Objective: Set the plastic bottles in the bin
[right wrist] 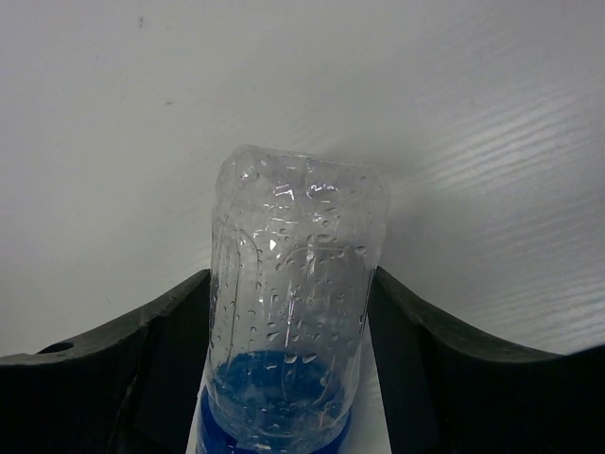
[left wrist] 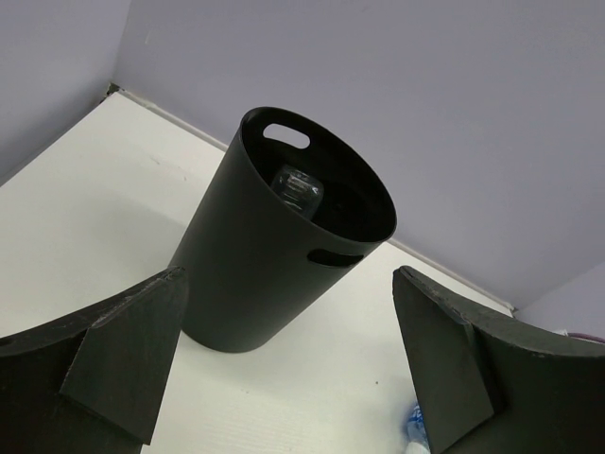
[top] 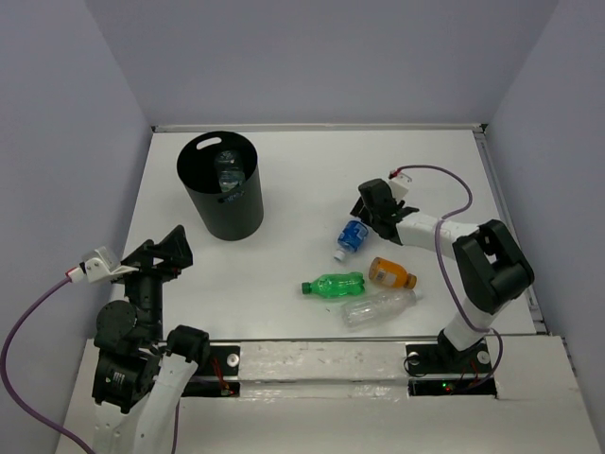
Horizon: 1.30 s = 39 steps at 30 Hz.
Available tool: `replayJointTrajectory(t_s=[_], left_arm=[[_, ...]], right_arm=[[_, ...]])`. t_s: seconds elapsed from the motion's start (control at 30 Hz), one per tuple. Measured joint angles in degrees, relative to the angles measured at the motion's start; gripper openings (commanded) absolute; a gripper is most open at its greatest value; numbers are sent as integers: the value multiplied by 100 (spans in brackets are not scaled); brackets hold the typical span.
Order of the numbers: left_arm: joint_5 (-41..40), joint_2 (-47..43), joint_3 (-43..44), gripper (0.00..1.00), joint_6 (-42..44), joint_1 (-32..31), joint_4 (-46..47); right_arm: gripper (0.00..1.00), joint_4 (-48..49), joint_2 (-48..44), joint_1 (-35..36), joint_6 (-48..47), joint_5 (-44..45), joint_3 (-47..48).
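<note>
The robot's right gripper will next lift the bottle up and carry it over the bin's opening (top: 214,165) to release it, because the bin's rim is higher than the lying bottle.
The black bin (top: 227,203) stands at the back left with clear bottles (top: 227,170) inside; one shows in the left wrist view (left wrist: 298,189) in the bin (left wrist: 255,274). My right gripper (top: 374,214) is shut on the base end of the blue-labelled bottle (top: 353,236), which lies on the table; in the right wrist view the bottle (right wrist: 293,312) touches both fingers of the gripper (right wrist: 293,284). A green bottle (top: 336,284), an orange bottle (top: 391,273) and a clear bottle (top: 378,308) lie near the front. My left gripper (top: 168,248) is open and empty, facing the bin (left wrist: 288,274).
The white table (top: 284,255) is walled at the back and both sides. The right arm's purple cable (top: 444,175) loops over the table's right part. The bin stands between my left gripper and the back wall.
</note>
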Motion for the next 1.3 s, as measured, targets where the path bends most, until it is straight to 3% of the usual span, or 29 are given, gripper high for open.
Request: replayJointTrajectory(t_s=[0.33, 0.57, 0.77, 1.0, 1.13, 1.27, 1.3], left_arm=[[22, 0, 0, 99, -2, 0, 2], [24, 0, 0, 99, 0, 0, 2], [22, 0, 0, 99, 0, 0, 2], [22, 0, 0, 99, 2, 0, 2], [22, 0, 0, 99, 2, -11, 2], [22, 0, 0, 99, 2, -15, 2], [24, 0, 0, 99, 2, -28, 2]], right_arm=[[59, 1054, -756, 260, -1399, 214, 496], [59, 2887, -658, 1696, -3453, 415, 2109], [59, 4144, 579, 2323, -4889, -94, 4052], [59, 4087, 2426, 2326, -5567, -935, 6212], [60, 3733, 3112, 2326, -5617, -1320, 6839], [72, 3333, 3375, 2356, -5604, -1606, 6863], [80, 3211, 3386, 2367, -5600, -1668, 6843]])
